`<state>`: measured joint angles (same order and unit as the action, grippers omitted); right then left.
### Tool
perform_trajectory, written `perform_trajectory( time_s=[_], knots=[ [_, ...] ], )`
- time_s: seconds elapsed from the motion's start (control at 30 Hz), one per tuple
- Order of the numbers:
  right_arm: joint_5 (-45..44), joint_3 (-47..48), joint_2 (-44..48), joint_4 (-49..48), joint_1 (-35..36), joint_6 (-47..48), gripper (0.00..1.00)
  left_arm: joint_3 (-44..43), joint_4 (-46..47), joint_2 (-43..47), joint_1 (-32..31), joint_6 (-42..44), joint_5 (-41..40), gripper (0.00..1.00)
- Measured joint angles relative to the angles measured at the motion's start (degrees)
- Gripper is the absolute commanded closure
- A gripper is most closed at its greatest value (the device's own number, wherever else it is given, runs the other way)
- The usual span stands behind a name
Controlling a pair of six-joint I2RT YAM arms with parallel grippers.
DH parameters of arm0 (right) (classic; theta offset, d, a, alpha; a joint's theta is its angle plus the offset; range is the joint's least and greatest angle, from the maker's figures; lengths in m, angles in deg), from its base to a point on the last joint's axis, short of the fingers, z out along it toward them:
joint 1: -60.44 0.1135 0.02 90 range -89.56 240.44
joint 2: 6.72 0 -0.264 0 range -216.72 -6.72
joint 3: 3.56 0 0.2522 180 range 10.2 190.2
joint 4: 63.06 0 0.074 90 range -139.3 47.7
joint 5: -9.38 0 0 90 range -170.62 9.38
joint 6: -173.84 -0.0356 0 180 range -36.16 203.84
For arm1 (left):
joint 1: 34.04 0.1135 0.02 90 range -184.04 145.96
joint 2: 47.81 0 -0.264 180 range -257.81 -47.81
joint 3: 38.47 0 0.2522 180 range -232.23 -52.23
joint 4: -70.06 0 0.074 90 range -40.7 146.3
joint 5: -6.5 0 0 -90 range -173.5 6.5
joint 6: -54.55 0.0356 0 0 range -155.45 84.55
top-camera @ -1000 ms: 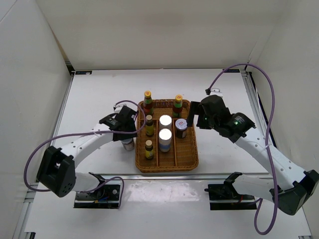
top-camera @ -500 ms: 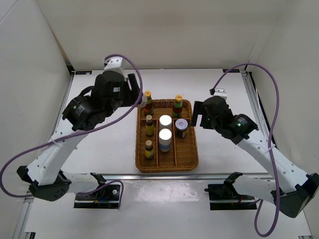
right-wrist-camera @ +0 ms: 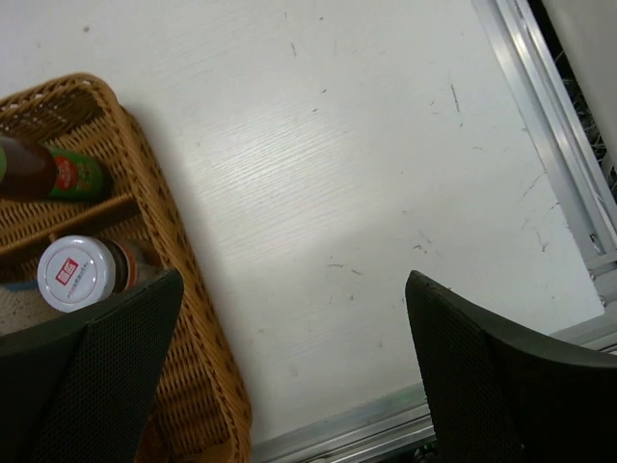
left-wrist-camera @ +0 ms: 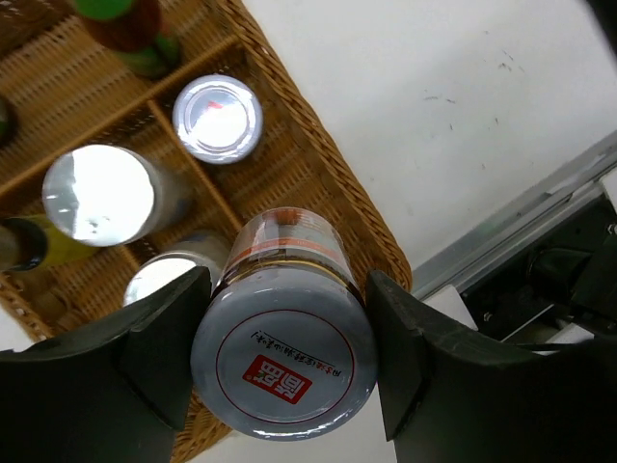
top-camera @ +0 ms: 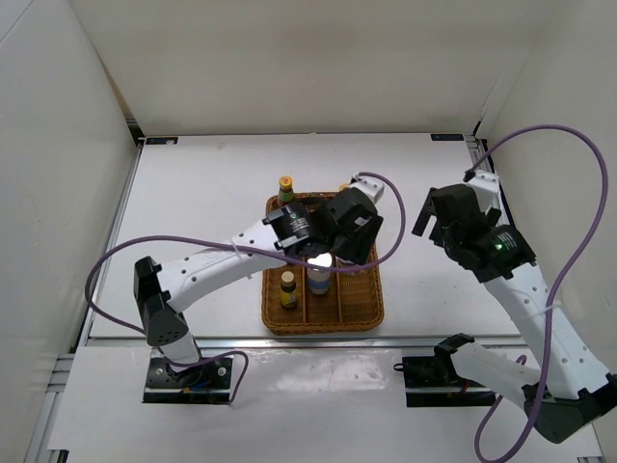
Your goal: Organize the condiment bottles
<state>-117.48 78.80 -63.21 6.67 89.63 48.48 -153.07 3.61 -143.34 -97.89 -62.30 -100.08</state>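
The wicker tray's space by its rim is still empty, so my left gripper will lower the red-marked lidded jar straight in next.
My left gripper is shut on a squat silver-lidded jar with a red-marked lid and holds it above the right part of the brown wicker tray. From above, the left wrist covers the tray's far right. Under it stand three silver-lidded jars and a green-necked bottle. A tall yellow-capped bottle and a small brown bottle stand in the left column. My right gripper is open and empty over bare table right of the tray.
The tray's rim lies mid-table. In the right wrist view its right edge, one lidded jar and a green-necked bottle show at left. A metal rail runs along the table's right edge.
My left arm lifted the jar from the table left of the tray and swung it over the tray's right side. My right gripper drew back to the right, away from the tray.
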Motion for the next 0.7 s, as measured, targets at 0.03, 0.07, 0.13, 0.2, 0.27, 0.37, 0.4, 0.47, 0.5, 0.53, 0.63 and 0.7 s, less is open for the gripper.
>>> perform_trajectory(
  time_s=[0.03,0.07,0.13,0.2,0.27,0.37,0.4,0.47,0.5,0.53,0.63,0.7],
  knots=[
    [-0.59,0.39,0.48,0.37,-0.42,0.07,0.01,0.04,0.31,-0.74,-0.48,-0.15,0.15,0.89],
    [-0.96,0.66,0.87,0.61,-0.63,0.17,0.01,0.09,0.85,-1.44,-0.94,-0.33,0.26,0.89],
    [-1.86,0.96,1.84,1.03,-0.74,0.24,0.01,0.24,2.34,-2.82,-1.66,-0.94,0.39,0.89],
    [-2.45,0.98,2.91,1.11,-0.74,0.39,0.01,1.18,4.26,-4.26,-2.03,-1.79,0.42,0.89],
    [-2.86,0.98,4.0,1.16,-0.74,0.46,0.01,2.36,5.86,-6.43,-2.16,-2.6,0.39,0.89],
    [-3.1,0.98,4.92,1.27,-0.74,0.61,0.01,4.04,7.8,-10.75,-2.16,-3.21,0.37,0.89],
    [-3.08,0.98,5.11,1.29,-0.74,0.63,0.01,4.31,8.02,-12.39,-2.16,-3.32,0.35,0.89],
    [-3.08,0.98,5.44,1.36,-0.74,0.7,0.01,4.66,8.22,-15.89,-2.1,-3.72,0.11,0.89],
    [-3.08,0.96,5.62,1.36,-0.74,0.72,0.01,4.76,8.31,-17.14,-2.1,-3.85,-0.11,0.89],
    [-3.06,0.92,5.9,1.4,-0.74,0.81,0.01,4.81,8.33,-18.43,-2.1,-3.98,-0.33,0.89],
    [-3.08,0.87,6.97,1.46,-0.74,0.9,0.01,4.83,8.76,-20.44,-2.12,-4.26,-0.94,0.84],
    [-3.08,0.74,7.58,1.49,-0.74,1.05,0.01,4.79,9.09,-20.33,-2.12,-4.26,-1.31,0.64]
  ],
)
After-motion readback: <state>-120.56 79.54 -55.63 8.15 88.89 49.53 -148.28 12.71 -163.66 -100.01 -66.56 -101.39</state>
